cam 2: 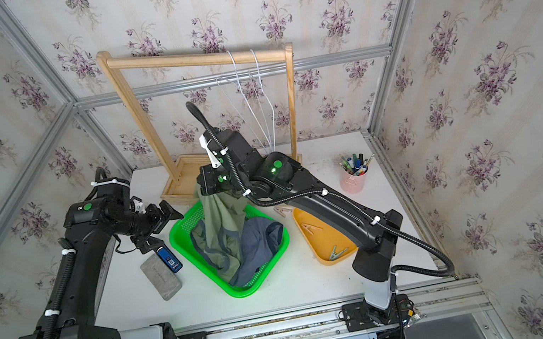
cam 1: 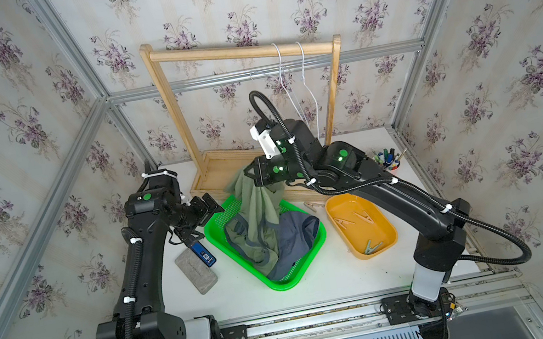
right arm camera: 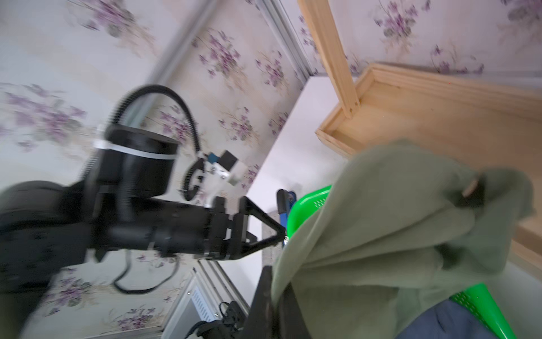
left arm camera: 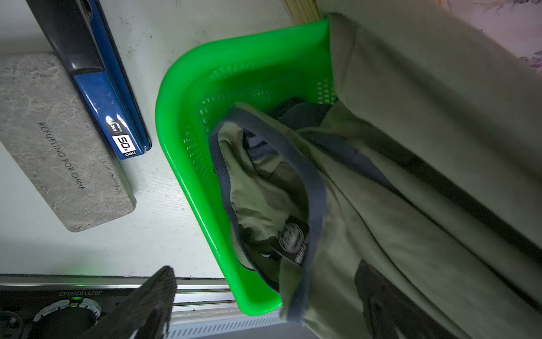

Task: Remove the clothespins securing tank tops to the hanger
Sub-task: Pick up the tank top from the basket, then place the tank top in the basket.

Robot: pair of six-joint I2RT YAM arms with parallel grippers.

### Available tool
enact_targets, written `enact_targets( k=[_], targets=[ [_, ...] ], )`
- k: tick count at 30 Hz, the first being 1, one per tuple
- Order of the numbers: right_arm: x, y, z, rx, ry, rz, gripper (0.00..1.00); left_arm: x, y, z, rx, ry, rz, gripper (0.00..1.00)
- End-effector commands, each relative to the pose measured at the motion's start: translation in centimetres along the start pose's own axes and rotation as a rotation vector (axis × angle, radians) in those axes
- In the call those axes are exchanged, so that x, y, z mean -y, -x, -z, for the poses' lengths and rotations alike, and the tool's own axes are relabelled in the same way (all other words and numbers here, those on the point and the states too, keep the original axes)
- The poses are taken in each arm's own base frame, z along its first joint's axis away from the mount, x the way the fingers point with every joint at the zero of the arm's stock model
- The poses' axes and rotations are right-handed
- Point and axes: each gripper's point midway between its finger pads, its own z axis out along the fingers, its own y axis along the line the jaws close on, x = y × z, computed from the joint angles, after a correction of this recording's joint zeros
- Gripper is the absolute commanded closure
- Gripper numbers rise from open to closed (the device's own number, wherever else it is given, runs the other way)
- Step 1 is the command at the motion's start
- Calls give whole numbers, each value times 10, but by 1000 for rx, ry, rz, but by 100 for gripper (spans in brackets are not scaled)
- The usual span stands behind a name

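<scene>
The olive green tank top's held end still hangs above the green basket's rim, so my right gripper will move up, then down into the basket to release the tank top.
My right gripper is shut on the olive green tank top and holds one end up over the green basket. The rest of it trails into the basket beside the navy tank top. In the right wrist view the fingers pinch the olive cloth. My left gripper stands open just left of the basket, holding nothing. Two tan clothespins and a grey-green one lie in the orange tray. Another clothespin lies on the table. The white wire hangers hang bare.
The wooden rack stands at the back, its base tray behind the basket. A grey block and a blue stapler lie left of the basket under my left arm. A pink pen cup stands at the back right.
</scene>
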Motion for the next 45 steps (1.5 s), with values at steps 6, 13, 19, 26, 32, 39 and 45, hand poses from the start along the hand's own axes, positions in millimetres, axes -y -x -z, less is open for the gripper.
enact_targets(
  k=[6, 13, 19, 26, 32, 39, 45],
  targets=[
    [-91, 69, 67, 184, 285, 89, 100, 5, 7, 8, 16, -23, 11, 2],
    [-142, 88, 127, 330, 471, 198, 100, 2, 8, 12, 37, -30, 27, 3],
    [-118, 76, 109, 279, 351, 206, 100, 5, 7, 14, 40, -49, 40, 3],
    [-68, 59, 60, 219, 128, 185, 100, 6, 7, 17, 52, -56, 48, 3],
    [-29, 40, 21, 144, 4, 201, 100, 9, 5, 20, 53, -72, 62, 3],
    [11, -22, -19, -11, -21, 116, 100, 4, 2, 17, 46, -61, 63, 3],
    [57, -103, -15, -82, -19, -47, 100, -3, 0, 13, 36, -40, 59, 3]
  ],
)
